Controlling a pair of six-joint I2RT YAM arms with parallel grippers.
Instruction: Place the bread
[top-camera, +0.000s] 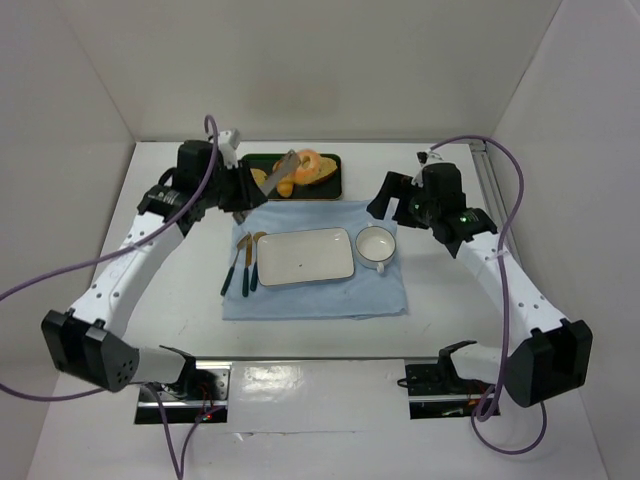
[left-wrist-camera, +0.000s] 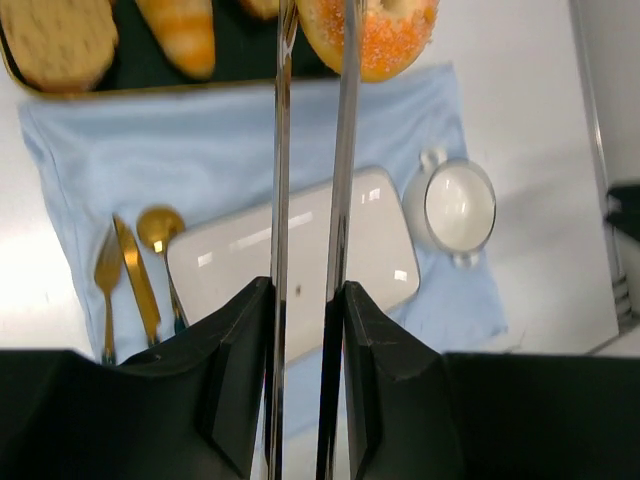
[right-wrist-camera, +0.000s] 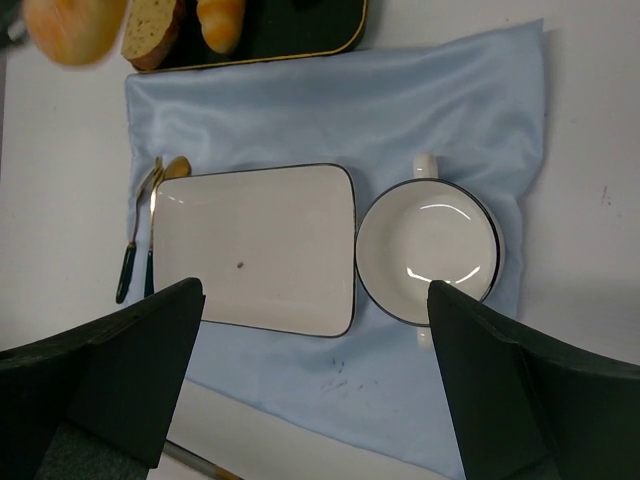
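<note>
The plate's empty middle (top-camera: 306, 256) is below and back of my left gripper, so next my left gripper will move back and lower the tongs there to let go of the bagel (top-camera: 316, 165).
The bread, an orange-brown glazed bagel (top-camera: 316, 165), hangs tilted over the dark tray (top-camera: 334, 187) at the back, pinched between the tips of metal tongs (top-camera: 284, 169). My left gripper (top-camera: 246, 186) is shut on the tongs; in the left wrist view its jaws (left-wrist-camera: 308, 290) squeeze the two tong arms (left-wrist-camera: 281, 150), which run up to the bagel (left-wrist-camera: 390, 40). In the right wrist view the bagel (right-wrist-camera: 72, 28) is a blur at top left. My right gripper (right-wrist-camera: 315, 290) is open and empty above the blue cloth, near the bowl (top-camera: 376, 244).
A white rectangular plate (top-camera: 305, 256) and the white bowl sit on a blue cloth (top-camera: 320, 300). Gold cutlery (top-camera: 246, 262) lies left of the plate. A brown bread slice (left-wrist-camera: 55, 40) and a croissant-like roll (left-wrist-camera: 185, 35) lie on the tray. White walls enclose the table.
</note>
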